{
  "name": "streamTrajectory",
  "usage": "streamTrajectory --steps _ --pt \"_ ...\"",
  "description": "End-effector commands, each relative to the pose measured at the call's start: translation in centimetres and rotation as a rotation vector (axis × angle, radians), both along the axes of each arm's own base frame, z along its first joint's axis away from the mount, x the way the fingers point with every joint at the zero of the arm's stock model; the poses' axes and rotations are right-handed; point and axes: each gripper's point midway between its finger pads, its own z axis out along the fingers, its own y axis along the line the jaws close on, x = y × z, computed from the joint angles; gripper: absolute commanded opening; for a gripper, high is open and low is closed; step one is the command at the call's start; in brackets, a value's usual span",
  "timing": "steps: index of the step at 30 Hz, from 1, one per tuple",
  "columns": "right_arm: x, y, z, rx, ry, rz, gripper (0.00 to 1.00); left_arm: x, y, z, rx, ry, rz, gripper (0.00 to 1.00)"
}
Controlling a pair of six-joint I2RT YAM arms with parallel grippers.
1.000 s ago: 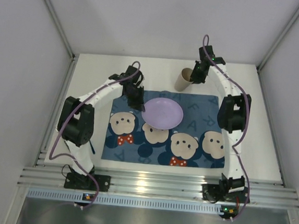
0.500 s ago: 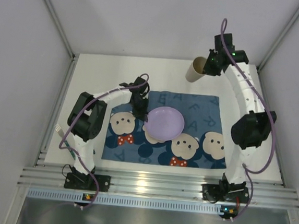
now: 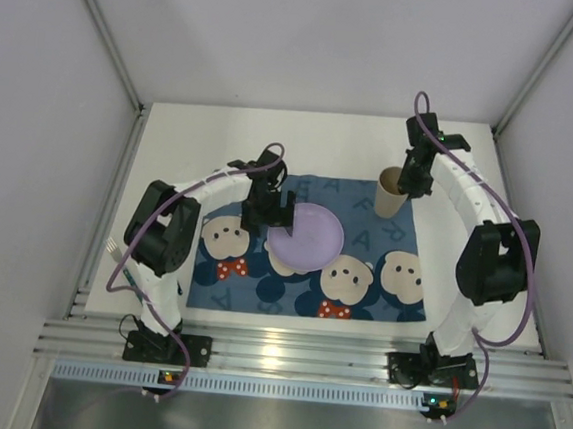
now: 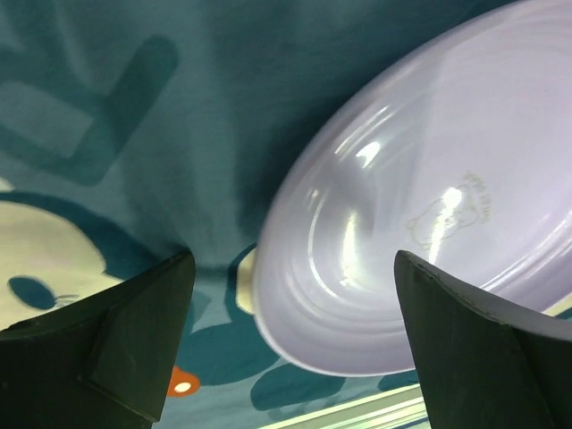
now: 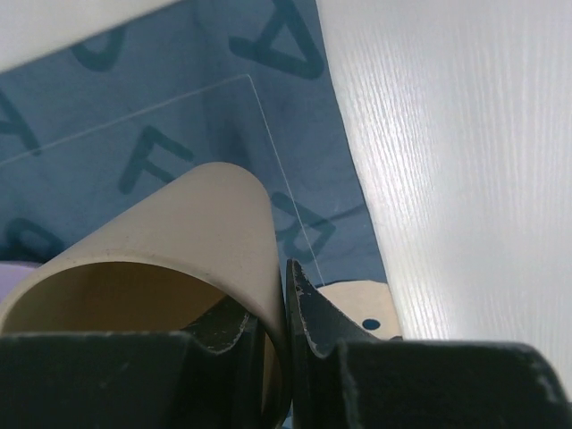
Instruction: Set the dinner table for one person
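My right gripper holds the cup over a clear far corner of the placemat. Next I will move the gripper down until the cup's base stands there, then open its fingers.
A lilac plate (image 3: 305, 235) (image 4: 420, 223) lies on the blue mouse-print placemat (image 3: 366, 226), which covers the middle of the white dinner table (image 3: 182, 145). My left gripper (image 3: 270, 209) (image 4: 295, 340) stands open at the plate's left rim, its fingers spread wide with the rim between them, not touching. A tan cup (image 3: 390, 192) (image 5: 152, 259) hangs upright over the placemat's far right corner. My right gripper (image 3: 414, 176) (image 5: 284, 340) is shut on the cup's rim, one finger inside and one outside.
The placemat (image 5: 179, 125) ends close to the right of the cup, with bare white tabletop (image 5: 465, 161) beyond. An aluminium rail (image 3: 304, 357) runs along the near edge. Grey walls enclose the table on three sides. A small utensil (image 3: 115, 251) lies at the left edge.
My left gripper has opened and let go of the plate, which now lies on the placemat. My right arm has carried the cup from the far table over the placemat's corner.
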Motion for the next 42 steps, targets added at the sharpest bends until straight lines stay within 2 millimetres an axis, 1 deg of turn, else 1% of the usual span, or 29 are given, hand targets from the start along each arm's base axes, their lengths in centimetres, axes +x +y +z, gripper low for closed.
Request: streamTrajectory --steps 1,2,6,10,13,14,15,17,19,20,21,22,24,25,26,27,28,29,31,32,33,34,35,37,38,39,40,41,42 --pt "2.0 -0.2 0.2 0.002 -0.090 -0.015 0.00 -0.8 2.1 1.8 0.067 -0.020 0.018 0.98" --pt "1.9 -0.1 -0.4 0.006 -0.082 -0.013 0.00 -0.9 2.3 2.5 0.066 -0.027 0.021 0.98" --pt "2.8 0.3 -1.3 0.019 -0.090 -0.008 0.00 -1.2 2.5 4.0 0.062 -0.043 0.028 0.98" --pt "3.2 0.0 -2.2 -0.002 -0.093 -0.018 0.00 -1.4 2.8 5.1 0.061 -0.057 0.040 0.98" --pt "2.9 -0.3 -3.8 -0.016 -0.076 -0.026 0.00 -1.3 2.8 6.3 0.051 -0.075 0.057 0.98" --pt "2.5 -0.4 -4.6 -0.021 -0.062 -0.027 0.00 -1.1 2.7 7.0 0.044 -0.091 0.067 0.98" --pt "2.8 -0.4 -5.0 -0.019 -0.071 -0.027 0.00 -1.1 2.7 7.3 0.044 -0.094 0.072 0.98" --pt "2.5 -0.2 -6.4 -0.014 -0.047 -0.020 0.00 -0.6 3.1 8.2 0.054 -0.123 0.096 0.98" --pt "2.2 -0.3 -6.8 -0.020 -0.029 -0.022 0.00 -0.7 3.7 8.7 0.079 -0.123 0.114 0.98" --pt "2.2 -0.3 -6.8 -0.022 -0.027 -0.021 0.00 0.0 4.6 9.1 0.124 -0.154 0.143 0.98" --pt "2.2 -0.3 -6.6 -0.020 -0.029 -0.024 0.00 0.1 5.0 9.4 0.138 -0.160 0.157 0.98" --pt "2.1 -0.3 -6.3 -0.018 -0.032 -0.023 0.09 0.2 5.5 9.6 0.151 -0.167 0.167 0.98" --pt "2.4 -0.3 -5.2 -0.012 -0.060 -0.029 0.30 0.4 7.0 10.1 0.178 -0.179 0.203 0.98" --pt "2.4 -0.3 -4.6 -0.014 -0.065 -0.023 0.51 0.5 7.6 10.3 0.182 -0.177 0.221 0.98" --pt "2.7 -0.2 -3.4 -0.005 -0.089 -0.020 0.61 0.3 8.5 10.5 0.198 -0.175 0.238 0.98" --pt "2.9 -0.1 -2.8 -0.004 -0.099 -0.016 0.68 0.5 10.3 10.5 0.226 -0.169 0.285 0.98" --pt "3.1 -0.1 -2.1 -0.005 -0.111 -0.006 0.76 0.3 11.5 10.5 0.251 -0.160 0.314 0.98" --pt "3.5 0.1 -0.8 0.002 -0.125 0.003 0.80 0.1 13.9 10.6 0.300 -0.147 0.374 0.98" --pt "3.8 0.4 0.7 0.011 -0.138 0.023 0.86 -0.5 16.4 11.1 0.334 -0.146 0.449 0.98" --pt "4.1 0.6 2.5 0.019 -0.159 0.030 0.87 -1.1 18.6 10.6 0.362 -0.120 0.509 0.98" --pt "4.0 0.7 3.3 0.023 -0.164 0.036 0.88 -1.6 20.0 10.5 0.397 -0.116 0.549 0.98" --pt "4.5 0.9 5.4 0.034 -0.205 0.037 0.89 -2.5 21.1 10.3 0.409 -0.105 0.588 0.98" --pt "3.8 0.8 6.3 0.037 -0.199 0.040 0.89 -2.9 22.6 10.1 0.422 -0.092 0.639 0.98" --pt "3.6 1.1 8.5 0.064 -0.234 0.034 0.90 -4.2 23.9 9.6 0.439 -0.072 0.701 0.98" --pt "2.8 1.3 9.5 0.087 -0.240 0.038 0.90 -4.7 24.4 9.3 0.444 -0.060 0.725 0.98" --pt "2.3 1.5 10.1 0.109 -0.249 0.035 0.90 -4.9 24.6 9.0 0.443 -0.056 0.742 0.98" --pt "1.6 2.0 10.1 0.134 -0.240 0.046 0.90 -5.9 24.8 8.2 0.443 -0.038 0.759 0.98" --pt "0.8 2.1 11.0 0.153 -0.257 0.051 0.90 -6.1 25.0 7.6 0.434 -0.038 0.772 0.98" --pt "0.1 2.3 11.0 0.166 -0.249 0.055 0.90 -5.8 25.1 7.1 0.415 -0.058 0.785 0.98"
